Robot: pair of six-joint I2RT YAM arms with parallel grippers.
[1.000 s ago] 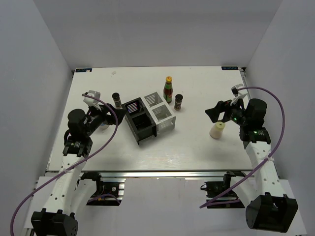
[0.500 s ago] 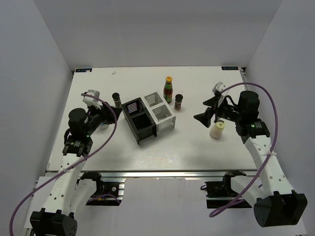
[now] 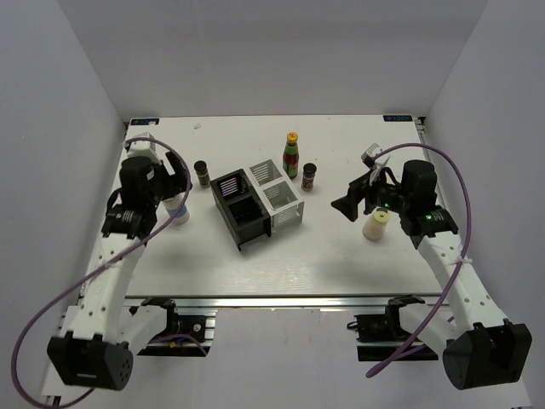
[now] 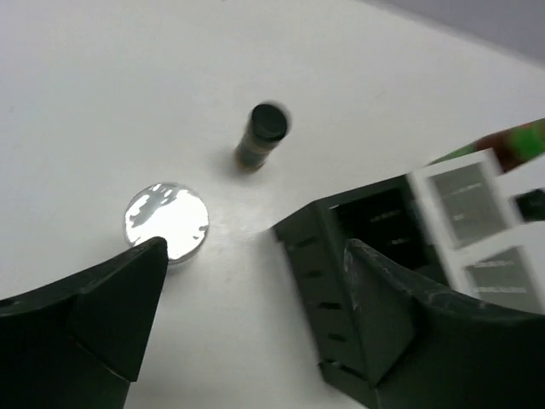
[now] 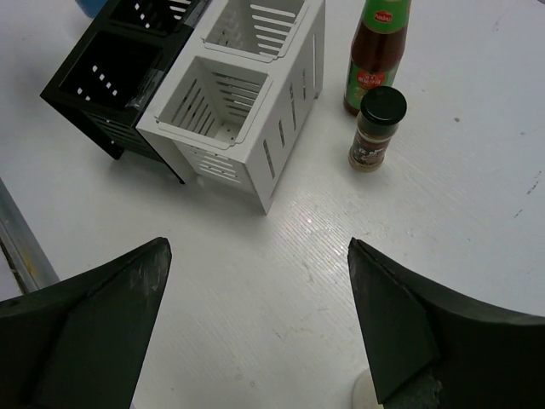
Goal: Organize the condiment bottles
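The lid sits off-center beside one finger, so the robot's left gripper will next move toward the left in its wrist view and go down over the silver-lidded jar (image 3: 175, 208) (image 4: 167, 222).
The tall red-green sauce bottle (image 3: 292, 155) stands behind the white half of the rack, with a black-lidded spice jar (image 3: 309, 177) beside it. The other spice jar (image 3: 202, 173) stands left of the rack. The silver-lidded jar (image 3: 177, 211) is on the table just below my left gripper (image 3: 174, 191), which is open and empty. In the left wrist view the silver lid (image 4: 167, 221) lies by the left finger and the spice jar (image 4: 262, 135) is beyond it. The cream bottle (image 3: 375, 224) stands under my right arm. My right gripper (image 3: 349, 204) is open and empty.
The black-and-white divided rack (image 3: 255, 203) lies mid-table, its compartments empty in the right wrist view (image 5: 247, 111). That view also shows the sauce bottle (image 5: 377, 55), a spice jar (image 5: 375, 128) and the cream bottle's edge (image 5: 366, 394). Enclosure walls stand left, right and behind.
My left arm has swung up and toward the far left, its gripper now above the silver-lidded jar. My right gripper has moved left past the cream bottle toward the rack.
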